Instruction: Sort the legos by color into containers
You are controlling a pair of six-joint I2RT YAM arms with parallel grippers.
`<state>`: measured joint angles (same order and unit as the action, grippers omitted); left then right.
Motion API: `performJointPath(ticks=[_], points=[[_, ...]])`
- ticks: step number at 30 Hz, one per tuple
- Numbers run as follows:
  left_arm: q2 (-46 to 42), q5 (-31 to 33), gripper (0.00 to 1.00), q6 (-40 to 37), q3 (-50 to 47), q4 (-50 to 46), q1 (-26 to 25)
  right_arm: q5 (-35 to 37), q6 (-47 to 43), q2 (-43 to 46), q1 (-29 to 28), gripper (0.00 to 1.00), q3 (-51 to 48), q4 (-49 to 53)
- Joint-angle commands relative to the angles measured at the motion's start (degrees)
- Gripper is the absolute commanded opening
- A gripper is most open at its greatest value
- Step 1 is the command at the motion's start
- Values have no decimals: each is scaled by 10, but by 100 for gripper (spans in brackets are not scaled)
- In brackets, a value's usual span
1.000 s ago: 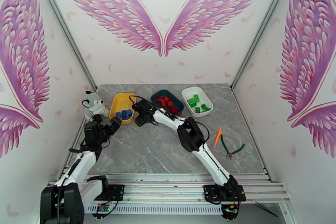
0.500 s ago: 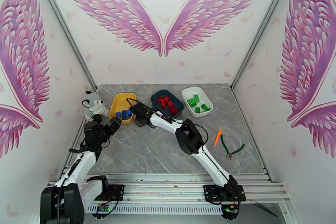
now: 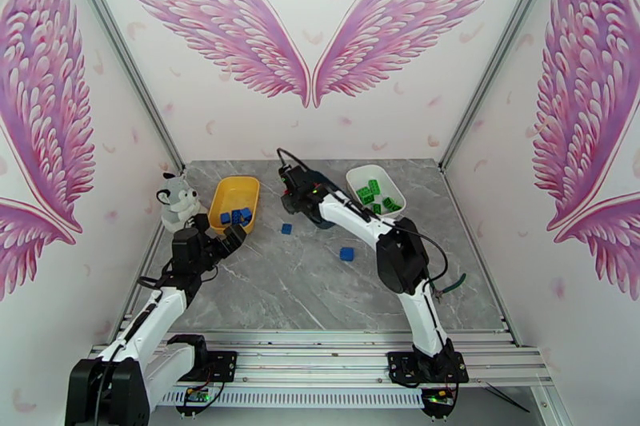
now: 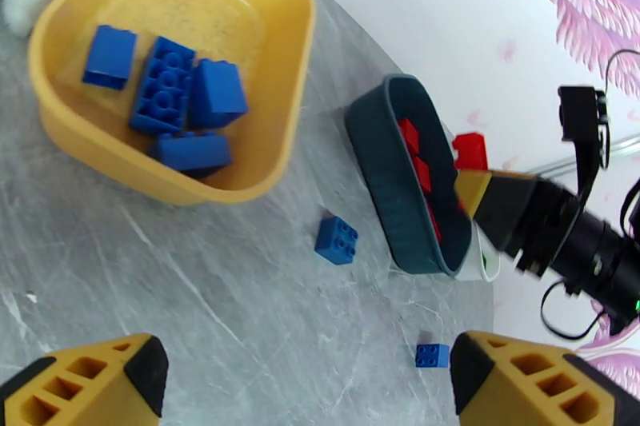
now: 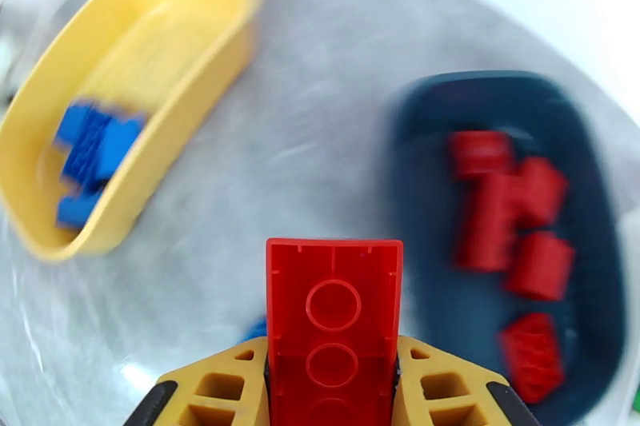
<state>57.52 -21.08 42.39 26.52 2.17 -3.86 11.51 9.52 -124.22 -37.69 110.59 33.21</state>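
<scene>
The robot next needs to carry the red lego with its right gripper toward the white container [image 3: 374, 192], over the matching red legos in the middle of the dark teal container, and let go of it.
My right gripper [image 3: 290, 197] is shut on a red lego [image 5: 334, 308] and hangs in the air at the near-left end of the dark teal container [image 5: 512, 260], which holds several red legos [image 5: 512, 212]. The yellow container [image 3: 234, 202] holds several blue legos [image 4: 164, 92]. The white container [image 3: 374, 192] holds green legos [image 3: 373, 194]. Two blue legos lie loose on the table, one [image 3: 286, 228] near the teal container and one [image 3: 346, 253] further forward. My left gripper [image 3: 230, 239] is open and holds nothing, low beside the yellow container's near end.
A grey-white plush husky [image 3: 178, 200] sits left of the yellow container. Green-handled pliers [image 3: 453, 284] lie on the right, partly behind my right arm. Open marble tabletop [image 3: 272, 292] stretches across the front.
My right gripper closed on the red lego beside the yellow container, lifted it and swung back and right to the teal container. Two blue legos came into view. My left gripper edged right.
</scene>
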Motion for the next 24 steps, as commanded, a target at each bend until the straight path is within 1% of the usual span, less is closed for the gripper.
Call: performJointPath(ticks=[1, 6, 7, 9, 11, 14, 16, 18, 20, 24], points=[[3, 38, 99, -35, 34, -30, -32, 21, 29, 7, 30, 24, -10, 19], [15, 58, 99, -54, 52, -44, -70, 18, 50, -18, 66, 25, 16, 40], [18, 62, 99, -58, 55, -46, -76, 18, 52, -24, 70, 29, 21, 43], [24, 69, 99, -62, 60, -50, -86, 20, 55, -32, 77, 42, 28, 49], [32, 80, 99, -71, 69, -58, -99, 20, 57, -31, 80, 53, 29, 56], [40, 104, 99, -81, 79, -69, -123, 21, 68, -10, 80, 71, 10, 61], [47, 121, 99, -90, 86, -77, -142, 15, 83, 14, 80, 79, -14, 62], [54, 142, 98, -101, 96, -89, -160, 1, 106, 49, 80, 81, -55, 60], [64, 168, 97, -112, 106, -99, -181, -18, 143, 100, 80, 81, -122, 37], [89, 218, 92, -132, 125, -116, -220, -99, 221, 209, 78, 74, -275, -35]])
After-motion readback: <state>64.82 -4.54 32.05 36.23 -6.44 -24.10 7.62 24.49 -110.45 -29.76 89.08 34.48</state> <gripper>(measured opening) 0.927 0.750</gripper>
